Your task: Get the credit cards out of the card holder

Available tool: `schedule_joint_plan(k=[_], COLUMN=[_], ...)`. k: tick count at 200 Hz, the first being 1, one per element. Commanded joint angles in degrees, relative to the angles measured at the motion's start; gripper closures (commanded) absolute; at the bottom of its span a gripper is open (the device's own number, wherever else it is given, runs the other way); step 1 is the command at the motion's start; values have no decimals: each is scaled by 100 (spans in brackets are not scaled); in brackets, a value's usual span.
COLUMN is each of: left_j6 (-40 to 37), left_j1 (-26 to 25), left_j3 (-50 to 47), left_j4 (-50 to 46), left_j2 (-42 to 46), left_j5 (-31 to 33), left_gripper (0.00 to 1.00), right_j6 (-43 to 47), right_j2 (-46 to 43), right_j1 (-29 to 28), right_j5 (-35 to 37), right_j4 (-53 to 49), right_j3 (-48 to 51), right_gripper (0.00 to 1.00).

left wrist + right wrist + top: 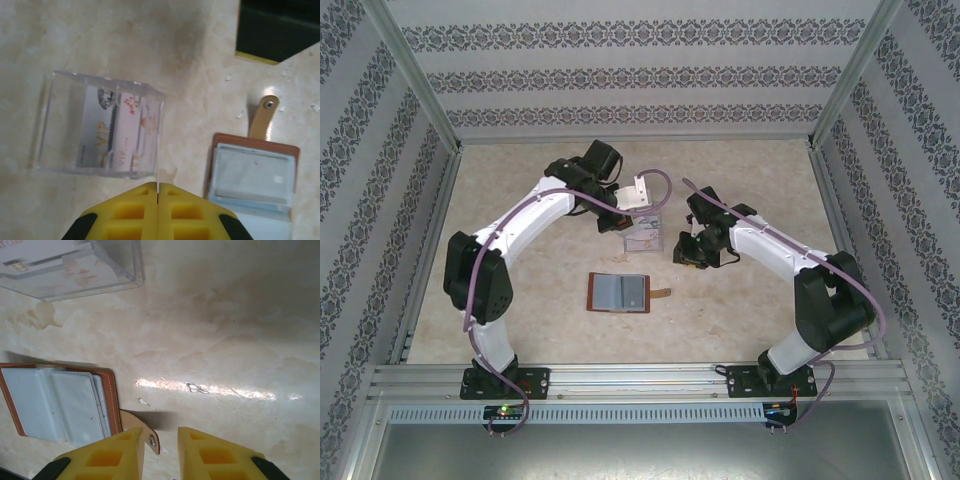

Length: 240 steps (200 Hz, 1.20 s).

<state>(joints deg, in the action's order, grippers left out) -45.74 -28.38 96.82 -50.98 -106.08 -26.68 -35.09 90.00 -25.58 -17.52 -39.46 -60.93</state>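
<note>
My left gripper carries the card outward over the middle of the clear rack next, then down to let go among the cards standing there.
The card holder point(618, 292) lies open on the table, a brown wallet with grey-blue pockets point(252, 172) and a strap tab point(131, 421). Whether its pockets hold cards I cannot tell. My left gripper point(158, 192) hangs over the left edge of a clear rack point(100, 125) and is shut on a thin pale credit card point(158, 180) seen edge-on. That card shows whitish above the rack point(642, 190). Other credit cards point(112, 132) stand inside the rack. My right gripper point(161, 450) is open just right of the wallet point(55, 402), and the tab's end lies on the table below, ungripped.
The rack point(644, 238) stands just behind the wallet, between the two grippers point(628, 202) point(688, 255). Patterned walls and metal rails enclose the marble-look table point(770, 190). Bare table lies to the far left, far right and along the back.
</note>
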Motion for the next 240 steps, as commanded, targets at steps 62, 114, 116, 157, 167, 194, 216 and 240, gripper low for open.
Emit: schedule_joint_plan(k=[62,114,116,157,167,194,216,240], left_j6=[-694,-702,-705,-775,-779,-777,-767,-774], left_j1=[23,13,14,17,11,-5,-13,-21], left_j3=[1193,1508,1518,1844,1874,1924,1945,1981], left_j4=[-265,-132,-145,-469,-517,-558,-537,-564], left_j2=[-1226,-1587,-1597,-1867,-1927,-2030,-2075,-2122], left_j5=[378,495,488,467,496,576,569,541], left_gripper=[100,100,100,100,100,98,93,88], right_j6=[-35,-103,-103,-112,-122,-139,-156,-173], right_j2=[-327,-411,-412,-453,-456,-475,-506,-524], right_j1=[79,72,71,77,79,76,81,88], right_j5=[179,187,187,207,196,202,205,222], right_j4=[-44,-53,-53,-54,-57,-43,-26,-24], right_j3=[332,386,384,432,433,458,500,526], right_gripper=[74,74,74,74,74,74,74,73])
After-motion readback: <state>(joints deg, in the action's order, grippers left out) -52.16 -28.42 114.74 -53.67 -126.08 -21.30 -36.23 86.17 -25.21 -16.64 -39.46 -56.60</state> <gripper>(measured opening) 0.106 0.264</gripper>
